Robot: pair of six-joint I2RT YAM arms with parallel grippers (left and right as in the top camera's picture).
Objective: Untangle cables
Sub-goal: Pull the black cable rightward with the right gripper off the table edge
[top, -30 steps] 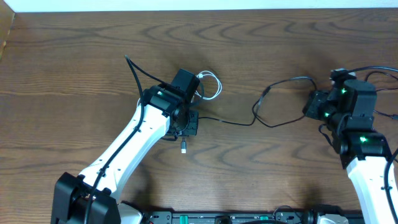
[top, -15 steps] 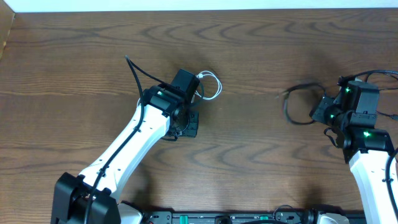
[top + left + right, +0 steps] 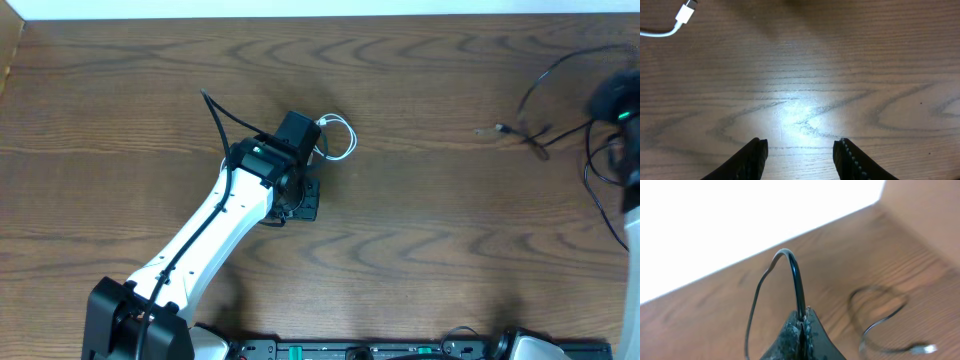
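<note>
My right gripper carries the black cable to the right in the overhead view next, then opens, since its plug end still trails toward the table's middle.
The white cable (image 3: 341, 136) lies in a small loop on the wooden table just behind my left arm's wrist; its white plug (image 3: 685, 14) shows at the top left of the left wrist view. My left gripper (image 3: 801, 150) stands open over bare wood with nothing between its fingers. The black cable (image 3: 541, 88) hangs in a loose loop at the far right, and its plug end (image 3: 500, 128) trails to the left. My right gripper (image 3: 801, 318) is shut on the black cable (image 3: 796, 277), which arches up out of the fingertips. The right arm (image 3: 625, 105) is blurred at the frame's edge.
A thicker black wire (image 3: 216, 115) belonging to the left arm sticks out to the upper left. The table's far edge (image 3: 320, 16) meets a white surface. A dark rail (image 3: 360, 350) with the arm bases runs along the near edge.
My left gripper has opened and let go of the black cable. The right arm has pulled that cable away to the far right, leaving the white cable alone by the left arm.
</note>
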